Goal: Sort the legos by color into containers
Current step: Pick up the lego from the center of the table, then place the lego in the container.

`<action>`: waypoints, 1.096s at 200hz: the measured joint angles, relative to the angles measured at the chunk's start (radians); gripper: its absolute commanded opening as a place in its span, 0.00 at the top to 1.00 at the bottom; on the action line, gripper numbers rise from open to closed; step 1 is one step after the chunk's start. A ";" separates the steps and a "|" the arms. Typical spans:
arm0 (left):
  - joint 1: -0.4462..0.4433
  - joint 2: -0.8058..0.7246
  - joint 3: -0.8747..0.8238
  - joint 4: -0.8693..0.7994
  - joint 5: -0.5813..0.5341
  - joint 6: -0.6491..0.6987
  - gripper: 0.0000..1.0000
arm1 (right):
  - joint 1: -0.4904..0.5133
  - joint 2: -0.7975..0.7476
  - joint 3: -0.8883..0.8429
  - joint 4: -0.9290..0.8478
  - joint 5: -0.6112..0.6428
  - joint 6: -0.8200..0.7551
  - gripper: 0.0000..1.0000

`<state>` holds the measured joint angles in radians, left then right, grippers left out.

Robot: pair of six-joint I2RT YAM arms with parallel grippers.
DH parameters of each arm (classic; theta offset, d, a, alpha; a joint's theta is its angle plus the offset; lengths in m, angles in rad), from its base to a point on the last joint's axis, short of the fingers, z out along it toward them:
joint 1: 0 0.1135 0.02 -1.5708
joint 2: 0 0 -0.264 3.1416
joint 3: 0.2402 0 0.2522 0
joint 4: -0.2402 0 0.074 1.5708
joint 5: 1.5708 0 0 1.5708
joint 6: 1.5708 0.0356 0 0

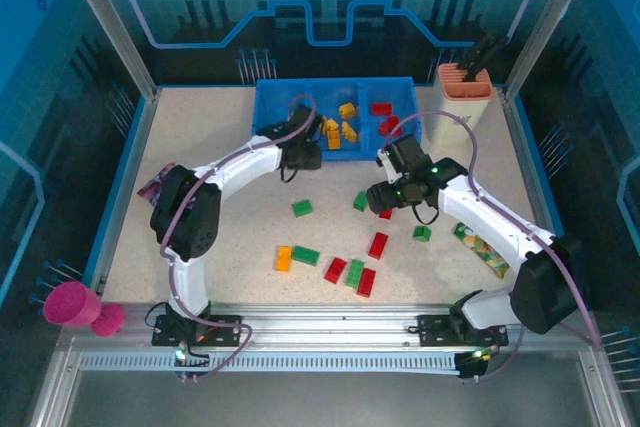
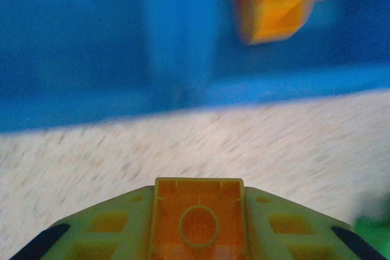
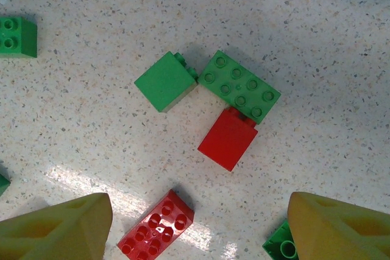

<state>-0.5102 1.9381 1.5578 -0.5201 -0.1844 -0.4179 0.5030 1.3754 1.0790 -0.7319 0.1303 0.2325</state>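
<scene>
The robot will move its left gripper outward over the front side of the blue bin, above the middle compartment (image 1: 341, 125) (image 2: 274, 19), to release the orange brick, because orange bricks are already there.
My left gripper (image 1: 305, 155) hovers at the front wall of the blue bin (image 1: 270, 117), shut on an orange brick (image 2: 198, 226) whose hollow underside faces the wrist camera. Ahead of it, the blue bin wall (image 2: 91, 47) rises, with a blurred orange brick (image 2: 277, 4) inside. Orange bricks (image 1: 338, 129) lie in the middle compartment and red ones (image 1: 384, 115) in the right one. My right gripper (image 1: 385, 197) is open above the table. A red brick (image 3: 157, 223) lies between its fingers, with green bricks (image 3: 166, 81) (image 3: 239, 86) and a red one (image 3: 227, 138) beyond.
Loose red, green and orange bricks (image 1: 335, 270) are scattered on the near half of the table. A peach holder (image 1: 463, 87) stands at the back right, a purple packet (image 1: 155, 187) lies at the left edge, a green-yellow packet (image 1: 482, 250) lies by the right arm, and a pink cup (image 1: 70, 304) sits outside the table.
</scene>
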 measured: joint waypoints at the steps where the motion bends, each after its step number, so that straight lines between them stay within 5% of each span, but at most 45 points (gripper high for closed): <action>1: 0.000 0.000 0.005 0.002 0.000 0.000 0.78 | 0.000 0.000 0.000 0.000 0.000 0.000 0.23; 113: -0.008 0.462 0.648 0.073 -0.053 -0.010 0.76 | 0.000 -0.012 -0.033 0.025 0.004 0.014 0.22; 219: 0.046 0.641 0.859 0.091 -0.071 -0.040 0.72 | -0.014 0.036 -0.033 0.114 -0.011 0.093 0.22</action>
<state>-0.4644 2.5793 2.4165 -0.4290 -0.2554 -0.4583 0.4885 1.4117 1.0458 -0.6178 0.1188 0.3256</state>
